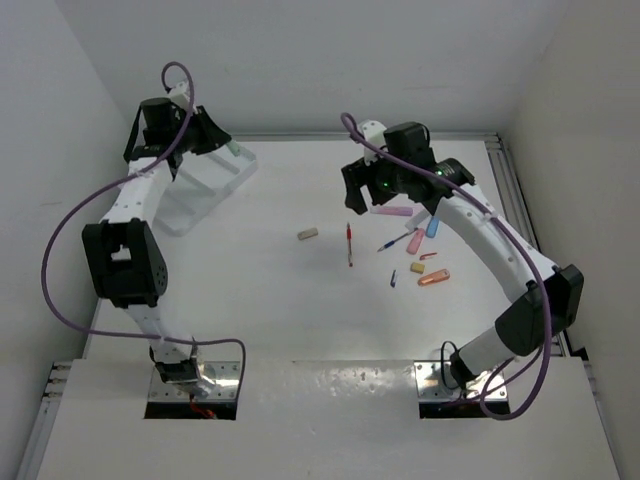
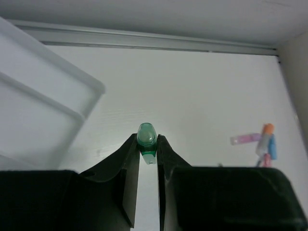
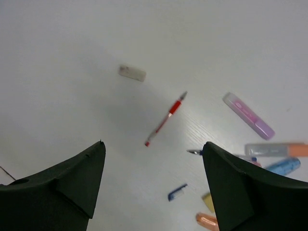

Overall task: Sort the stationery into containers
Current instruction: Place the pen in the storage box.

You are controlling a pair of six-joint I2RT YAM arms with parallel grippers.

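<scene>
The tray's empty far section (image 1: 228, 159) (image 2: 54, 77) is below my left gripper and to its left in the wrist view. I will move that way, go down and let go of the marker.
My left gripper (image 1: 222, 143) is shut on a stubby green marker (image 2: 146, 138), held above the table just right of the white ridged tray (image 1: 196, 190), whose corner shows in the left wrist view (image 2: 91, 86). My right gripper (image 1: 361, 196) is open and empty, hovering above the table; in the right wrist view (image 3: 154, 143) a red pen (image 3: 166, 118) lies below between its fingers. A beige eraser (image 1: 307, 234) lies left of the red pen (image 1: 349, 243). Pink (image 1: 392, 212), blue (image 1: 432, 227) and orange (image 1: 433, 278) markers lie in a loose group to the right.
A thin blue pen (image 1: 388, 245), a small blue piece (image 1: 393, 278) and a yellowish eraser (image 1: 417, 268) lie among the markers. White walls close in the table at the back and both sides. A metal rail (image 1: 505, 190) runs along the right edge.
</scene>
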